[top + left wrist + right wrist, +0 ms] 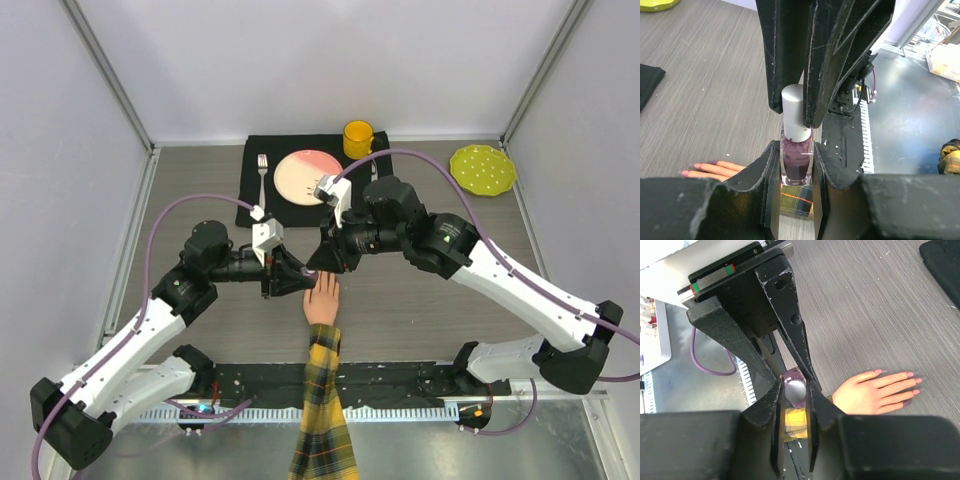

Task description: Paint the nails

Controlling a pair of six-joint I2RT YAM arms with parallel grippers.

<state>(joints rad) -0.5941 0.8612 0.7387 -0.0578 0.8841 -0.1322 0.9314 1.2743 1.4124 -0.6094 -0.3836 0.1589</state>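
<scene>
I should next turn my left gripper, move it gently to the left in the top view and let go of the purple bottle (796,167) between its fingers, since my right gripper holds the bottle's cap.
The pale mannequin hand (322,298) lies palm down, and its yellow-black plaid sleeve (322,410) runs toward the near edge. Its nails look pink, but the little finger's dark purple, in the right wrist view (910,374) and the left wrist view (686,173). My left gripper (298,277) is shut on the body of a small purple polish bottle (796,167), held just left of the hand above the sleeve. My right gripper (323,262) comes from the other side and is shut on the bottle's white cap (795,388). The cap (795,112) sits between the right fingers (832,60).
A black placemat (290,215) at the back holds a pink plate (307,176) and a fork (263,172). A yellow mug (358,138) stands on its back right corner. A yellow-green dotted plate (483,168) lies at the back right. Enclosure walls stand on both sides.
</scene>
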